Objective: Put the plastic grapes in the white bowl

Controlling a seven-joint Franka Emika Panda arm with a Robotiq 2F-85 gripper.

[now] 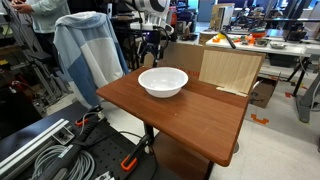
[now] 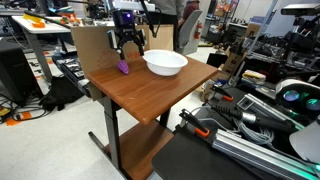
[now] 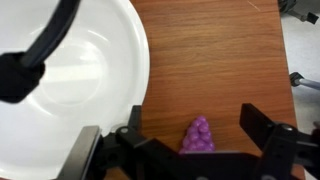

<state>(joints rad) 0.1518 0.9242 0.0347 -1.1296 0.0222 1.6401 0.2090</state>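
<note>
The grapes lie below the gripper's open fingers, so the robot will next lower its gripper to them with a slight turn and shift toward the cardboard box.
The plastic grapes (image 3: 197, 137) are a small purple bunch lying on the wooden table next to the white bowl (image 3: 70, 80). In the wrist view my gripper (image 3: 192, 128) is open, its two black fingers on either side of the grapes, not touching them. In an exterior view the grapes (image 2: 124, 67) lie at the table's far corner, just below my gripper (image 2: 127, 45), with the bowl (image 2: 165, 64) beside them. In an exterior view the bowl (image 1: 163, 82) stands on the table and my gripper (image 1: 152, 48) hovers behind it; the grapes are hidden there.
A brown cardboard box (image 1: 228, 68) stands at the table's back edge. A chair draped with a light blue cloth (image 1: 90, 52) stands beside the table (image 1: 190, 115). Cables and robot hardware (image 2: 255, 115) lie on the floor near the table. Desks with clutter fill the background.
</note>
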